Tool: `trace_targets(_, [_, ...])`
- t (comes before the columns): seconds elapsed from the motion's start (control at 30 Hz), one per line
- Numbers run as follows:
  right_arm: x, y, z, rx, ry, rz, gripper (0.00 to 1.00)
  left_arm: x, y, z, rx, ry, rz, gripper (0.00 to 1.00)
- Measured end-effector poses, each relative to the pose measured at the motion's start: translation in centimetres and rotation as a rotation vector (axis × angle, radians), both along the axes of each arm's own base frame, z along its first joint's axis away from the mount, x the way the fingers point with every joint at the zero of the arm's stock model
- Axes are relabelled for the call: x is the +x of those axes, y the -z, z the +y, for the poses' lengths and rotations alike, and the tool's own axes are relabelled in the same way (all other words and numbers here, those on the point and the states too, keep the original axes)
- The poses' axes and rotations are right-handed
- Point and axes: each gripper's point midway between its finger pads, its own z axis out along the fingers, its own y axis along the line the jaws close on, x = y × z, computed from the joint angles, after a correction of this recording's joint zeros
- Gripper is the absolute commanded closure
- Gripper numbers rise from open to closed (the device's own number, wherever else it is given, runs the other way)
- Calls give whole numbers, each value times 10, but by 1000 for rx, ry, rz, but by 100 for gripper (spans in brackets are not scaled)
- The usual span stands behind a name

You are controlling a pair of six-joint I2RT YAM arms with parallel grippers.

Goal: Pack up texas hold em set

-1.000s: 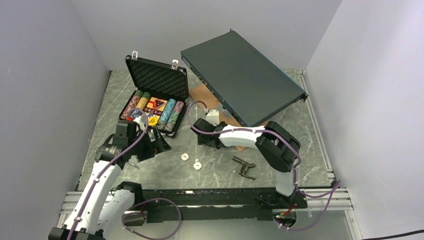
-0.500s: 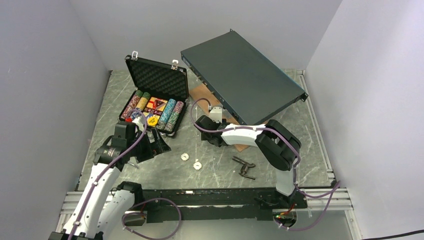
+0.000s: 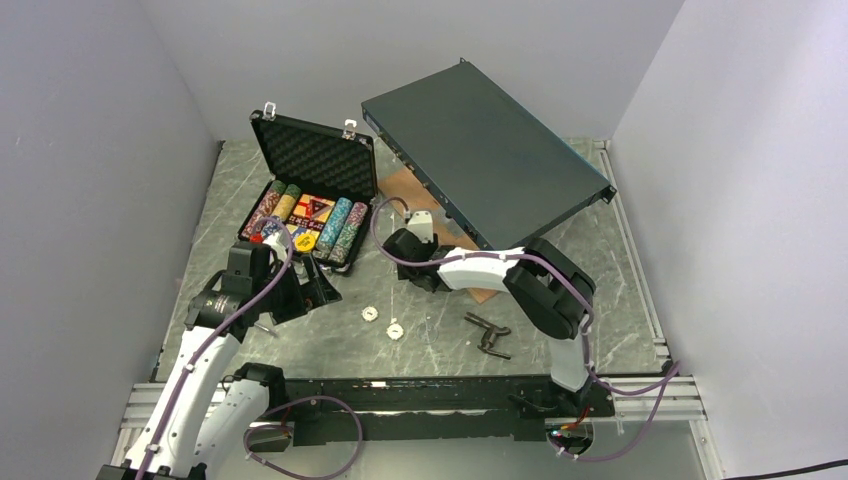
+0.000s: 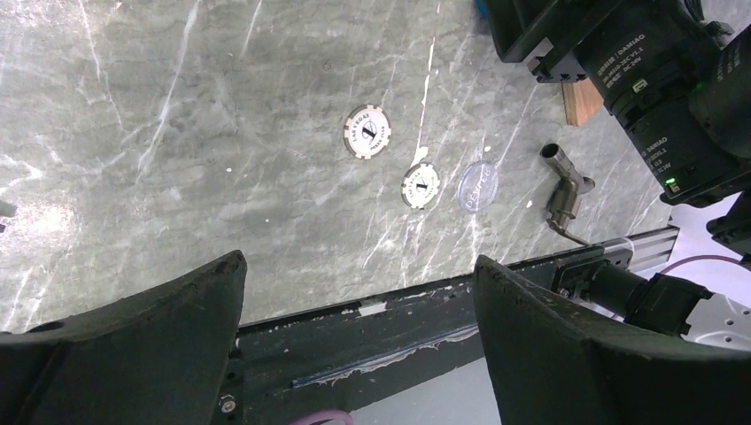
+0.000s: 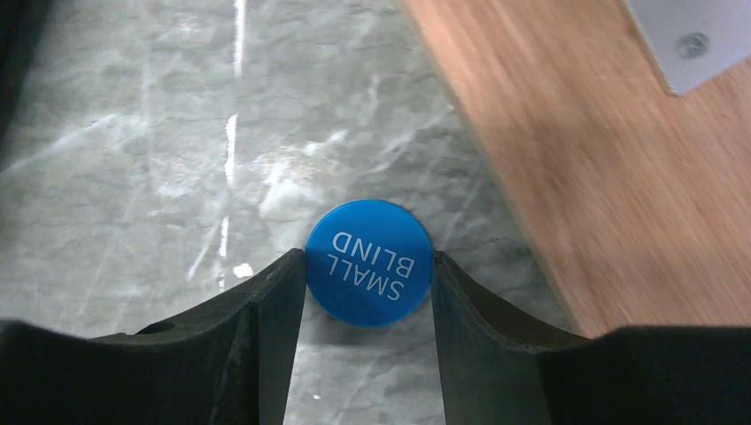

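The blue disc needs my left gripper to move over to the right in the top view and down next, to the bare tabletop (image 3: 350, 308) (image 4: 324, 130) beside a white chip.
The texas hold em set's black briefcase (image 3: 312, 160) lies open at the back left, with grey foam in the lid and rows of coloured chips (image 3: 340, 225) in the base. My right gripper (image 5: 367, 263) is shut on a blue disc (image 5: 369, 262) marked SMALL BLIND, just above the table beside a wooden board; in the top view it (image 3: 398, 250) is right of the case. Two white chips (image 4: 367, 131) (image 4: 421, 186) and a clear disc (image 4: 476, 186) lie on the table. My left gripper (image 4: 359, 266) is open and empty, in front of the case in the top view (image 3: 322, 285).
A large flat dark-grey metal box (image 3: 485, 150) leans at the back right on a wooden board (image 3: 408, 192). A dark metal tool lies near the front, right of the white chips (image 3: 369, 313) (image 3: 394, 329). A black rail (image 3: 430, 395) runs along the near edge.
My right gripper has shifted slightly back and left, toward the case. The left arm has barely moved.
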Motion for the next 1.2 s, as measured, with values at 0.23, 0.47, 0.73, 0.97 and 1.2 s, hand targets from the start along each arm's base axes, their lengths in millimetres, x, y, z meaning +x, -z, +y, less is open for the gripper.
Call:
trace_targets(0.23, [-23, -2, 50, 25, -199, -2, 59, -2, 1, 0, 2, -1, 7, 1])
trace_targets(0.47, [-80, -7, 132, 109, -509, 22, 58, -5, 0, 13, 48, -68, 4, 1])
trace_targets(0.73, [-107, -12, 158, 195, -685, 77, 11, -6, -3, 38, 127, -226, 14, 1])
trace_targets(0.97, [-125, -20, 129, 166, -724, 114, 8, 3, 11, 38, 144, -237, 61, 5])
trace_targets(1.2, [-136, -61, 77, 168, -669, 65, 9, 16, 43, 3, 107, -112, 205, 6])
